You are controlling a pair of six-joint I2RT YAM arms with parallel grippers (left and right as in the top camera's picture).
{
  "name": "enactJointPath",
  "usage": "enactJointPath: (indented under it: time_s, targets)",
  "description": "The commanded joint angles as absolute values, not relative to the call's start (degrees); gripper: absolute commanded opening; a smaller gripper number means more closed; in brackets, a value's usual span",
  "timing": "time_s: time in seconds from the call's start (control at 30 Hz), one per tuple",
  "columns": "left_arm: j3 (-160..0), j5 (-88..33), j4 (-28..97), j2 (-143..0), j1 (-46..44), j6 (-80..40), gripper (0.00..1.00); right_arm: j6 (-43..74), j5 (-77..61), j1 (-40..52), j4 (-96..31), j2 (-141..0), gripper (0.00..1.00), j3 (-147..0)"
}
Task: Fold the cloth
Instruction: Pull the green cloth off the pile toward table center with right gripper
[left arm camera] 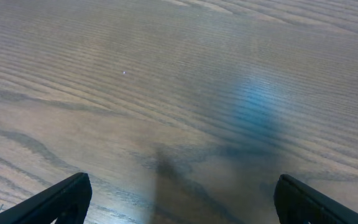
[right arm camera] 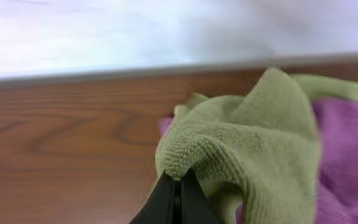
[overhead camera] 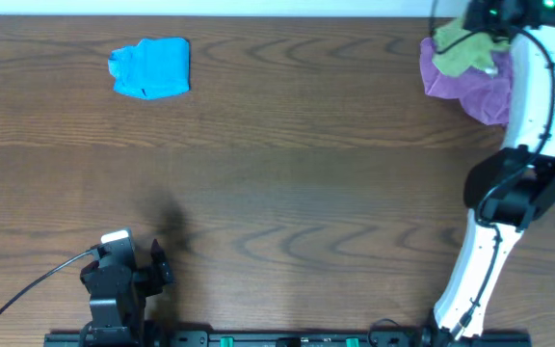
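Note:
I need to lift the green cloth up off the purple cloth (overhead camera: 470,85) with my right gripper next, then bring it back and down over the table's middle and release it on the bare wood there.
A green cloth (overhead camera: 461,50) lies bunched on top of a purple cloth (overhead camera: 470,85) at the table's far right corner. My right gripper (overhead camera: 485,21) is shut on an edge of the green cloth (right arm camera: 241,143), its fingertips (right arm camera: 178,183) pinching a fold, with the purple cloth (right arm camera: 347,155) under and beside it. A blue cloth (overhead camera: 150,67) lies folded at the far left. My left gripper (overhead camera: 147,265) is open and empty near the front left edge; its fingers (left arm camera: 179,199) hang over bare wood.
The wooden table (overhead camera: 287,183) runs wide between the two arms. The table's far edge (right arm camera: 135,71) is just behind the green cloth. A black cable (overhead camera: 27,284) trails from the left arm at the front.

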State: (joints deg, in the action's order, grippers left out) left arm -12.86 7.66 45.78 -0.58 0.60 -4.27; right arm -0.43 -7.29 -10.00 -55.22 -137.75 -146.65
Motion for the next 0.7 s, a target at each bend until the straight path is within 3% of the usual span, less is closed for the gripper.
enactJointPath:
  time_s: [0.0, 0.3, 0.67]
  targets:
    - [-10.8, 7.4, 48.0, -0.2, 0.7, -3.9, 0.95, 0.2, -9.0, -6.9, -55.6, -130.8, 0.02, -148.5]
    - [-10.8, 7.4, 48.0, -0.2, 0.7, -3.9, 0.95, -1.6, -8.4, -1.3, -59.9, -120.7, 0.02, -148.5]
    - [-10.8, 7.4, 48.0, -0.2, 0.7, -3.9, 0.95, -1.1, 1.1, 13.7, -78.8, -112.8, 0.02, -148.5]
